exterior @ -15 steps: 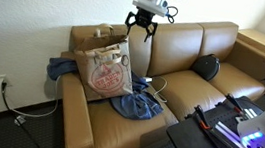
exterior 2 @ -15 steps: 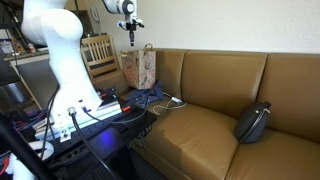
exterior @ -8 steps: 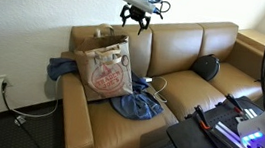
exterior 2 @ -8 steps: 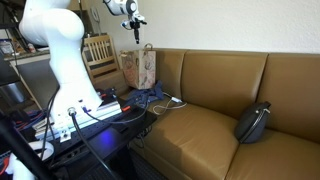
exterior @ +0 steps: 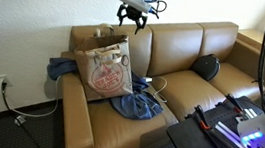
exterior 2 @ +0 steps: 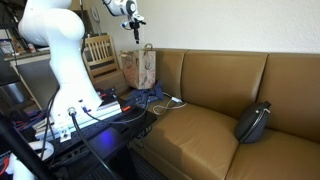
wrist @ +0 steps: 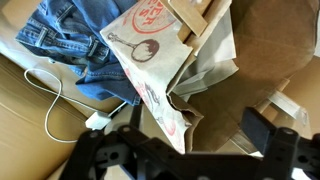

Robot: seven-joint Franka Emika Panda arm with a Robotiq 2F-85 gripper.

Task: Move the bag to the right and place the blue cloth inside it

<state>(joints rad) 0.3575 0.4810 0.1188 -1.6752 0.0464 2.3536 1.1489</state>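
My gripper comes down over the tan paper bag's top corner next, then closes on the bag's rim.
The tan paper bag (exterior: 105,69) stands on the left seat of the brown sofa, its red-and-white round print facing out. It also shows at the sofa's far end (exterior 2: 141,66) and from above, mouth open (wrist: 150,50). The blue cloth (exterior: 137,105) lies crumpled on the seat in front of the bag, and more of it trails behind the bag over the armrest (exterior: 61,68). It fills the upper left of the wrist view (wrist: 70,35). My gripper (exterior: 132,22) hangs open and empty above the sofa back, over the bag's rear right corner (exterior 2: 133,35) (wrist: 200,128).
A dark round case (exterior: 206,65) leans against the sofa's backrest, between the middle and right seats (exterior 2: 253,122). A thin white cable (wrist: 50,95) loops on the seat beside the cloth. A wooden chair (exterior 2: 96,52) stands behind the sofa's end, and a dark equipment stand (exterior: 229,130) sits in front.
The gripper has risen and drifted a little left above the sofa back, staying open. Bag and cloth have not moved.
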